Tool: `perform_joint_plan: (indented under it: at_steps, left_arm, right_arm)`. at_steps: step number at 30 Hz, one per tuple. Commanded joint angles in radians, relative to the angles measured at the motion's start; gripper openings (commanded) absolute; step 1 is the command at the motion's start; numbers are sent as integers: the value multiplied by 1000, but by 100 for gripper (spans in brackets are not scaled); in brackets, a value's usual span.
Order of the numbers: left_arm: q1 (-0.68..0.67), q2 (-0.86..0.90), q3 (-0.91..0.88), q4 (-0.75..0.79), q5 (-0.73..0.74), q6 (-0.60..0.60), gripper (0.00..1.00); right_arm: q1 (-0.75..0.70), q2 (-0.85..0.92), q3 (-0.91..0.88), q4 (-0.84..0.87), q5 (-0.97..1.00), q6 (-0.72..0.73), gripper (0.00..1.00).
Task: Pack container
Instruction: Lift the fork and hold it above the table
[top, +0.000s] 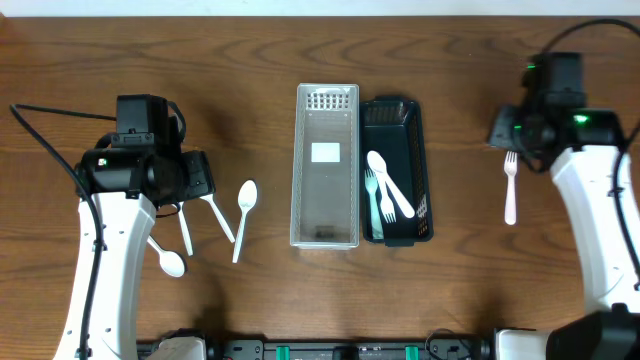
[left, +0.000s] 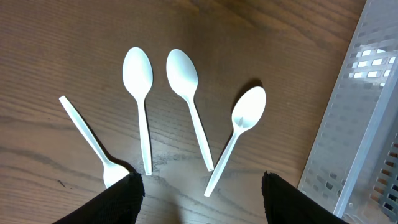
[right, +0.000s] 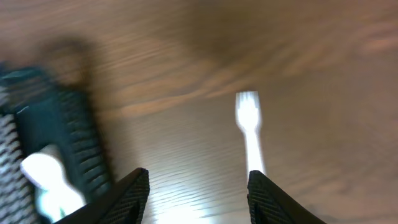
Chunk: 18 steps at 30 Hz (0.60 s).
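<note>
My right gripper is to move over the pale pink fork next and go down around its neck (top: 511, 177) (right: 251, 131).
A dark green basket (top: 395, 170) holds a white spoon (top: 392, 185) and a pale fork. A clear perforated container (top: 326, 165) lies against its left side. Several white plastic spoons (top: 244, 210) lie on the wood at the left. In the left wrist view they fan out (left: 182, 71), one bowl partly under the left finger. My left gripper (left: 202, 199) is open and empty just above their handle ends. A pale pink fork (top: 511, 190) lies at the right. My right gripper (right: 199, 193) is open and empty, with the fork (right: 249, 118) ahead of its right finger; this view is blurred.
The clear container's perforated wall (left: 367, 124) is close on the right of the left gripper. The basket (right: 68, 143) shows at the left of the right wrist view. The table is bare brown wood (top: 470, 280).
</note>
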Motion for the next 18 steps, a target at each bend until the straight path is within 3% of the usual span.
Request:
perform_joint_plan:
  at_steps: [1,6,18]
  left_arm:
    - [0,2,18,-6,-1,6,64]
    - [0,2,18,-6,-1,6,64]
    - [0,2,18,-6,-1,6,64]
  right_arm:
    - [-91,46,-3,-1,30,-25,54]
    - [-163,172,-3,-1,14,-80,55]
    - [-167,484,-3,10,-27,-134,56]
